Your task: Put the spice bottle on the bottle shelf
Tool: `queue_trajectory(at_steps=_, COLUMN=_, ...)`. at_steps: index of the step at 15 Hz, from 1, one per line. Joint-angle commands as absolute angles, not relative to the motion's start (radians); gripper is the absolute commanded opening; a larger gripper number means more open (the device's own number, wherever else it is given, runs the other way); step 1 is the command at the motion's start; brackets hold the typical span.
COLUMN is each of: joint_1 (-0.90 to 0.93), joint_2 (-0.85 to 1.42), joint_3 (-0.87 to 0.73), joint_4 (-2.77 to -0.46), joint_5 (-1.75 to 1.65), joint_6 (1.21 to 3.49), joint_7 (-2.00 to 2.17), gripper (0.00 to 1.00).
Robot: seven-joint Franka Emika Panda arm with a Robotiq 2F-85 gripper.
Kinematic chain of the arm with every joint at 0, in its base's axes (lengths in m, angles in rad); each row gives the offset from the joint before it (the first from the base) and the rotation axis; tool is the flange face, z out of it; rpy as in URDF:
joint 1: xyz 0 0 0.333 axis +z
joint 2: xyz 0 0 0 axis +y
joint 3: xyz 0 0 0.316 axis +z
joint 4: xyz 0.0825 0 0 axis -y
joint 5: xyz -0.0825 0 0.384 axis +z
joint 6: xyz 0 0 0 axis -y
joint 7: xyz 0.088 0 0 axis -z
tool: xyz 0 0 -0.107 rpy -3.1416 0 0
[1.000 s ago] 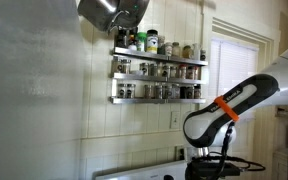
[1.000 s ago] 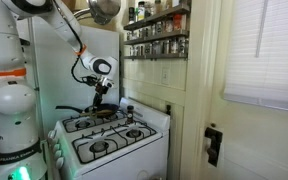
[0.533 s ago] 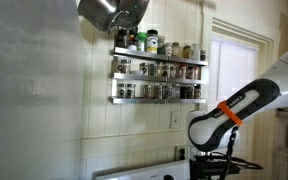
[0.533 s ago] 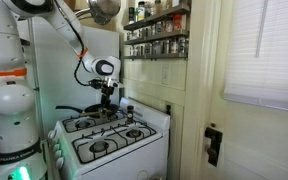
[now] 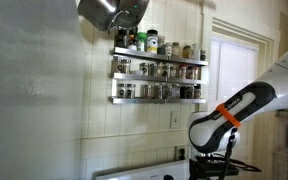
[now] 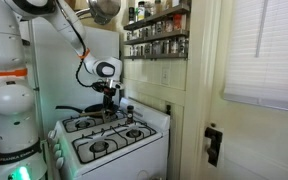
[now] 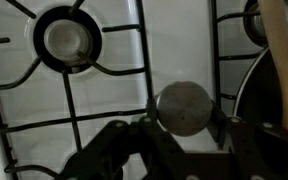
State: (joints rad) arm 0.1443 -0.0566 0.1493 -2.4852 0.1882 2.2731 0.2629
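I will move my gripper outward and down next and release the spice bottle [image 7: 187, 108] on the white part of the stove between the grates, because that part is below my gripper.
The spice bottle [image 7: 187, 108] shows its round silver lid from above in the wrist view. My gripper [image 7: 187, 124] is shut on it, one dark finger pressed against each side of the lid. In an exterior view the gripper [image 6: 109, 93] hangs just above the back of the stove, and the bottle is hard to make out under it. The bottle shelf [image 5: 159, 75] is a silver three-tier wall rack filled with small jars, high above the gripper. The same bottle shelf [image 6: 156, 35] appears at the upper right of the wall.
A white stove [image 6: 104, 140] with black grates [image 7: 104, 70] lies below the gripper. A dark pan [image 7: 276, 95] sits close on the right in the wrist view. A metal pot [image 5: 114, 12] hangs near the shelf's top corner. A window [image 6: 264, 50] lies to the right.
The arm has shifted slightly toward the wall with the bottle still in the gripper. The jaws have kept the same width.
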Motion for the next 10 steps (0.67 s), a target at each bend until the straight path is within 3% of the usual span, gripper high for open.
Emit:
queue_trajectory(at_steps=1, joint_1=0.157, joint_2=-0.014, joint_3=0.157, joint_4=-2.445, joint_5=0.217, joint_6=2.274, joint_7=0.181, gripper=0.25)
queue_trajectory(at_steps=10, joint_1=0.143, joint_2=0.114, joint_3=0.153, joint_4=-2.366, joint_5=0.265, joint_6=2.256, joint_7=-0.011, gripper=0.25)
